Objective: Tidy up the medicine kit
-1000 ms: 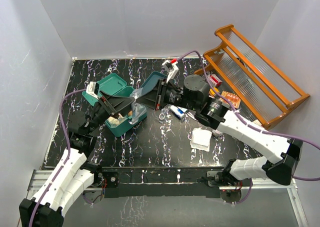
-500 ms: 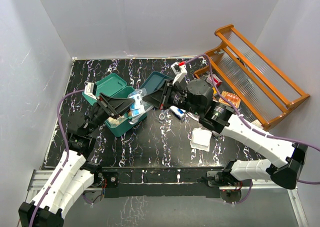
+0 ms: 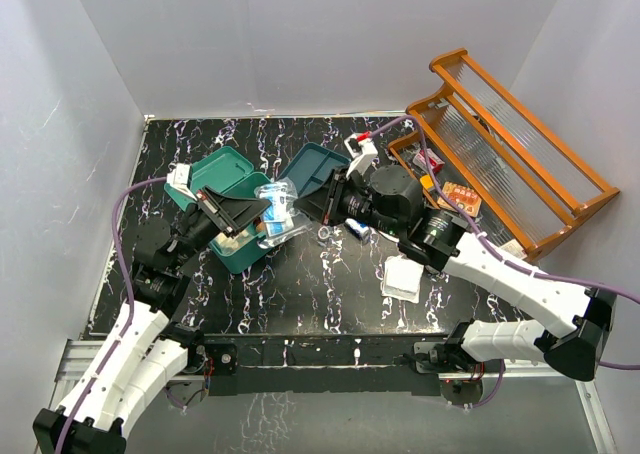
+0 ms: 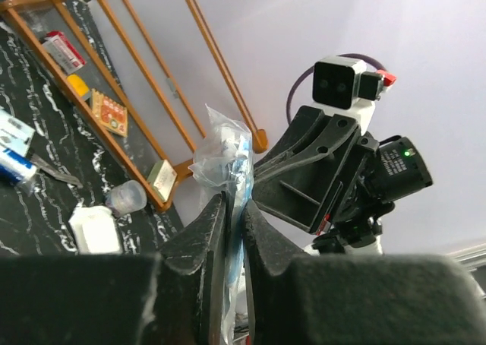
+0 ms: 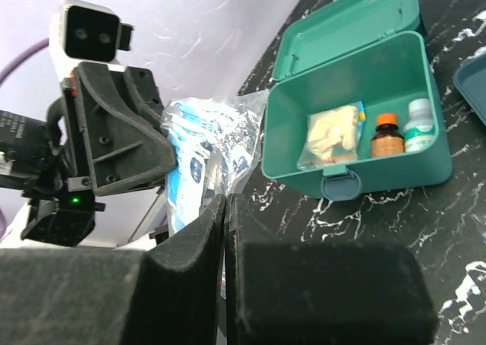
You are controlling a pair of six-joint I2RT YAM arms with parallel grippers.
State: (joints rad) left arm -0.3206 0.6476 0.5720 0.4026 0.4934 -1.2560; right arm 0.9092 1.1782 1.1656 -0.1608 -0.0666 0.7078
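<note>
I will move my left gripper over the cream pouch in the open kit (image 3: 250,257), below it and to its left in the top view, then tilt down, lower and let go.
The medicine kit (image 3: 250,257), a teal-green box, lies open at the table's left with its lid (image 3: 220,169) folded back. Inside it (image 5: 395,174) are a cream pouch (image 5: 334,136), a brown bottle (image 5: 387,137) and a white bottle (image 5: 419,125). A clear plastic bag of blue-and-white packets (image 3: 278,212) hangs in the air just right of the kit. My left gripper (image 3: 262,210) is shut on the bag (image 4: 224,151) from the left, jaws (image 4: 234,200) pinching the film. My right gripper (image 3: 300,206) is shut on its other edge (image 5: 201,151), jaws (image 5: 225,200) together.
A flat dark-teal tray (image 3: 318,164) lies behind the right gripper. An orange wooden rack (image 3: 520,164) fills the back right, with small boxes (image 3: 430,161) and an orange packet (image 3: 460,196) by it. A white gauze pad (image 3: 404,277) lies front centre, near a clear cup (image 4: 127,198).
My left gripper's jaws have closed onto the bag. The right arm has shifted slightly back and right while still holding the bag, which now sits a little higher.
</note>
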